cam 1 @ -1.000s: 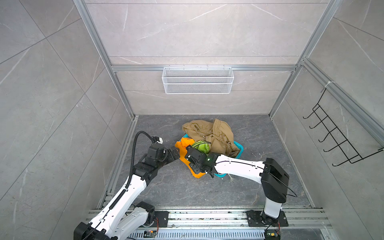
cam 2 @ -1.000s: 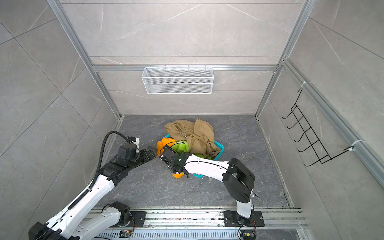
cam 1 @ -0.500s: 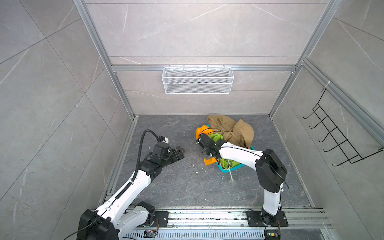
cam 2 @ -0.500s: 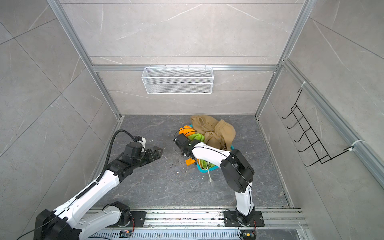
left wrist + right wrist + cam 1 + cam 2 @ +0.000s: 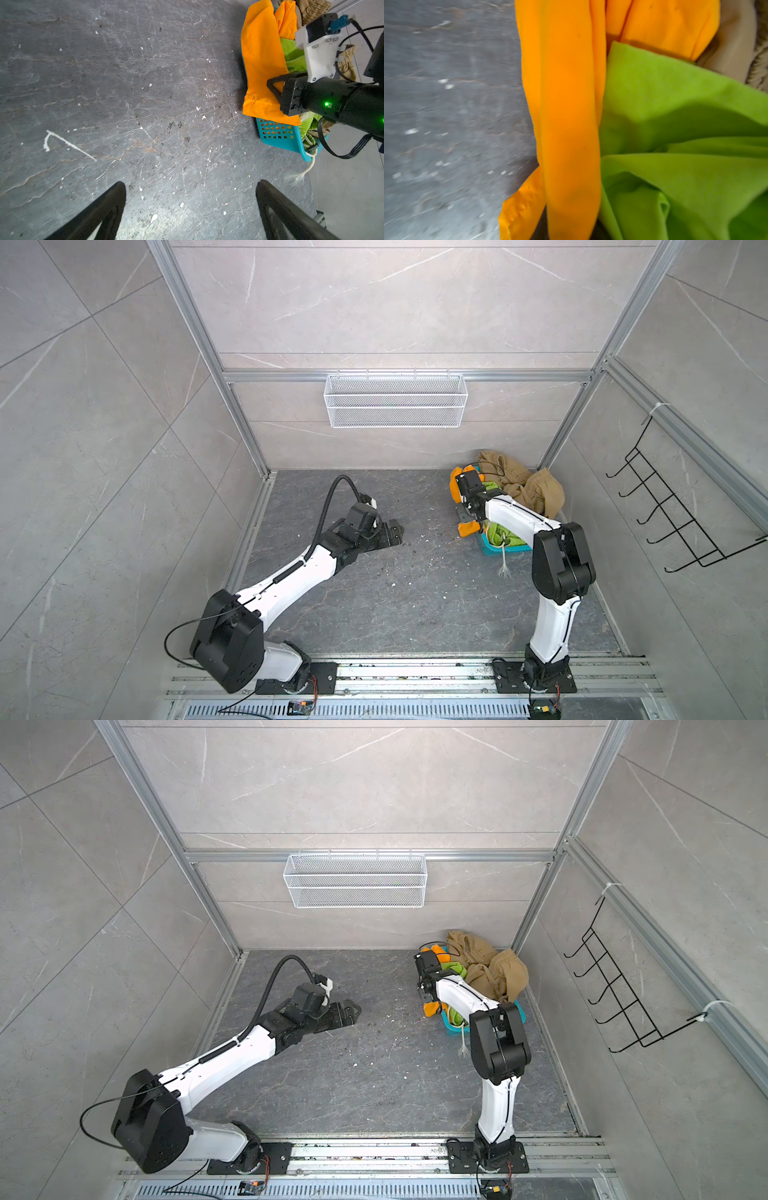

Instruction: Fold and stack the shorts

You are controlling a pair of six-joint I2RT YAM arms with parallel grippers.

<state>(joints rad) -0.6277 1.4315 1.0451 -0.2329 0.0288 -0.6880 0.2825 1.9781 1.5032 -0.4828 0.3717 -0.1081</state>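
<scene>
The robot's right gripper will move toward the side of the hook rack and let go of the fold of the orange shorts at the basket's rim [image 5: 483, 539], because the basket is between the gripper and the wall.
The shorts lie heaped in a teal basket [image 5: 490, 549] [image 5: 278, 135] in the back right corner. Orange shorts [image 5: 455, 487] [image 5: 261, 62] [image 5: 571, 104] hang over its left rim. Lime green shorts [image 5: 498, 533] [image 5: 675, 104] lie inside, and khaki shorts [image 5: 532, 489] [image 5: 494, 969] top the pile. My right gripper [image 5: 464, 511] [image 5: 424, 990] is shut on a fold of the orange shorts; that fold hides its fingertips in the right wrist view. One finger [image 5: 274, 86] shows against the orange cloth. My left gripper [image 5: 395, 531] [image 5: 190, 185] hovers open over bare floor at mid-left.
A white drawstring with a tassel [image 5: 503, 560] trails from the basket onto the floor. On the back wall hangs a white wire basket [image 5: 395, 400]. A black hook rack [image 5: 673, 522] juts from the right wall. White crumbs dot the grey floor.
The basket with the shorts has travelled from the middle of the floor to the back right corner together with my right gripper. My left gripper has shifted a little to the right, still open.
</scene>
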